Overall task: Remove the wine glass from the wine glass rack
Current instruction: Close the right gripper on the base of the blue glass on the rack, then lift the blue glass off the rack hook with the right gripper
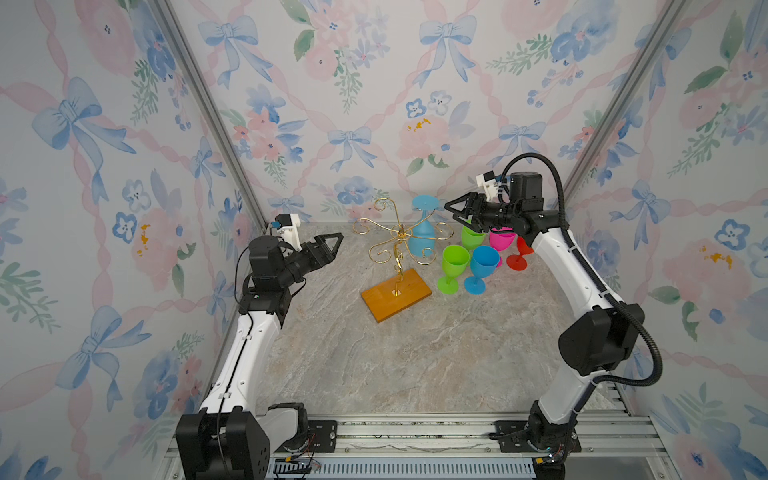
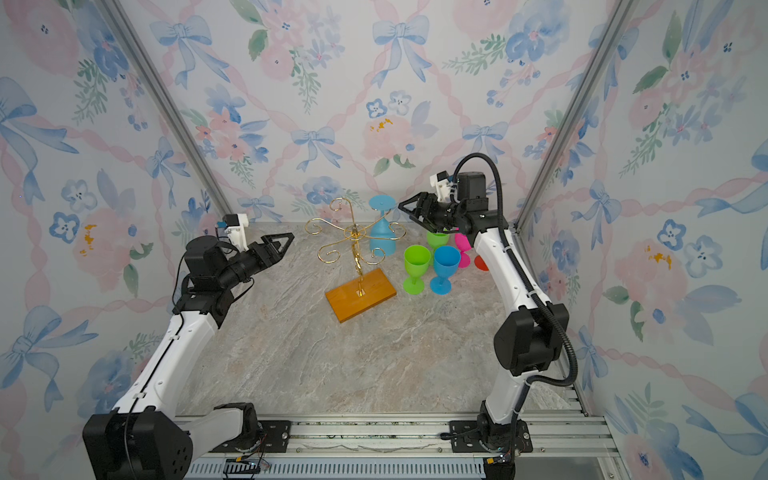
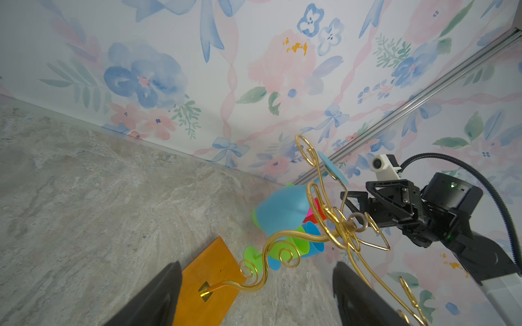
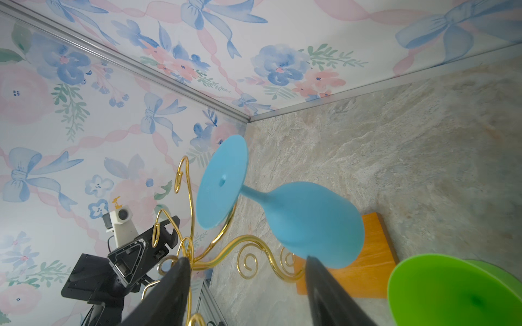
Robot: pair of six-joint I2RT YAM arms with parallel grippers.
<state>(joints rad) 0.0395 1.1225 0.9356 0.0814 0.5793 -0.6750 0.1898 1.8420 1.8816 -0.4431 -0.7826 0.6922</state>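
Observation:
My right gripper needs to advance toward the rack onto the rim of the round foot [image 1: 436,205] [image 4: 242,180], which lies ahead of its fingers and juts past the wire arm.
The wine glass rack [image 1: 400,239] is a gold wire stand with curled arms on an orange-brown wooden base [image 1: 397,295], seen in both top views. A light blue wine glass [image 1: 422,239] hangs upside down from a far arm, foot up. My right gripper [image 1: 451,212] hovers just right of the glass's foot, open and empty. In the right wrist view the wine glass [image 4: 313,223] lies ahead of the open gripper [image 4: 246,259], untouched. My left gripper [image 1: 337,245] is open, left of the rack and apart from it. The left wrist view shows the rack [image 3: 333,220] ahead of the left gripper [image 3: 257,265].
Several plastic glasses stand upright right of the rack, under my right arm: a green one [image 1: 453,262], a blue one [image 1: 483,266], a pink one [image 1: 500,241], a red one [image 1: 519,259] and a second green one [image 1: 471,237]. Walls close the back and sides.

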